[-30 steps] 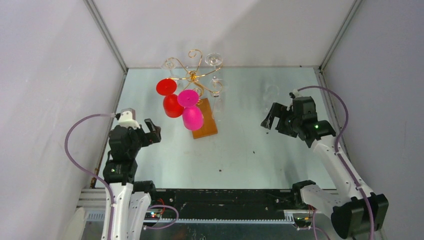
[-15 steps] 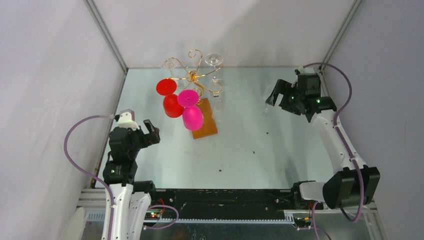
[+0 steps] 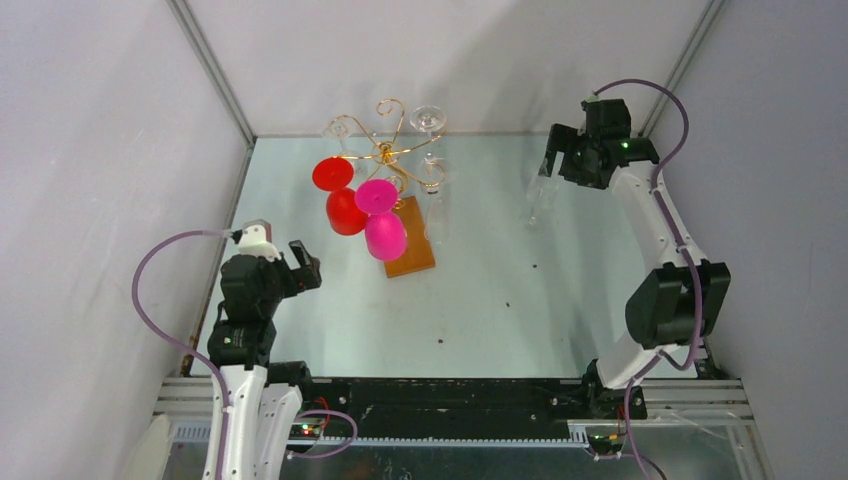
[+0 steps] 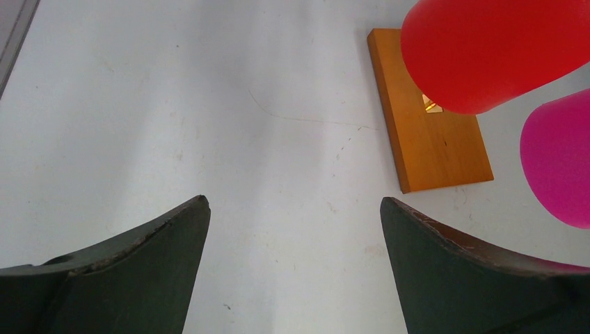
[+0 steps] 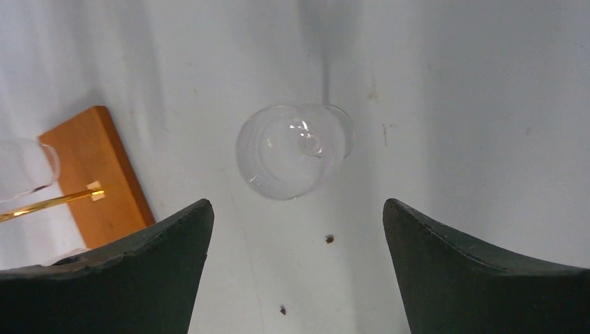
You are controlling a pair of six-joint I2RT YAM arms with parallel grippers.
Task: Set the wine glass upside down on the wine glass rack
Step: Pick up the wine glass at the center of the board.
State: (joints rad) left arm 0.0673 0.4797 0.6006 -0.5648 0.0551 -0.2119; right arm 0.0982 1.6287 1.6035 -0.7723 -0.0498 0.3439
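Note:
The rim of the clear wine glass (image 3: 538, 197) (image 5: 324, 172) gets my right gripper down onto it next, because the glass's opening faces up and the gripper's fingers still hover above it.
A clear wine glass (image 3: 538, 197) stands on the table at the far right. In the right wrist view I look down into it (image 5: 294, 149). My right gripper (image 3: 562, 160) is open and empty, hovering above the glass without touching it; it also shows in the right wrist view (image 5: 298, 202). The wine glass rack (image 3: 385, 152) is a gold wire stand on a brown wooden base (image 3: 411, 243). A red glass (image 3: 345, 210), a pink glass (image 3: 384, 234) and clear glasses hang on it. My left gripper (image 3: 302, 264) is open and empty, left of the rack.
Grey walls close the table on three sides, and the right arm is near the far right corner. In the left wrist view (image 4: 292, 202) the red bowl (image 4: 494, 49), the pink bowl (image 4: 556, 160) and the wooden base (image 4: 431, 132) lie ahead to the right.
My right arm has swung from mid-table toward the far right corner and risen, so the open gripper is now over the clear glass. The left arm has barely moved.

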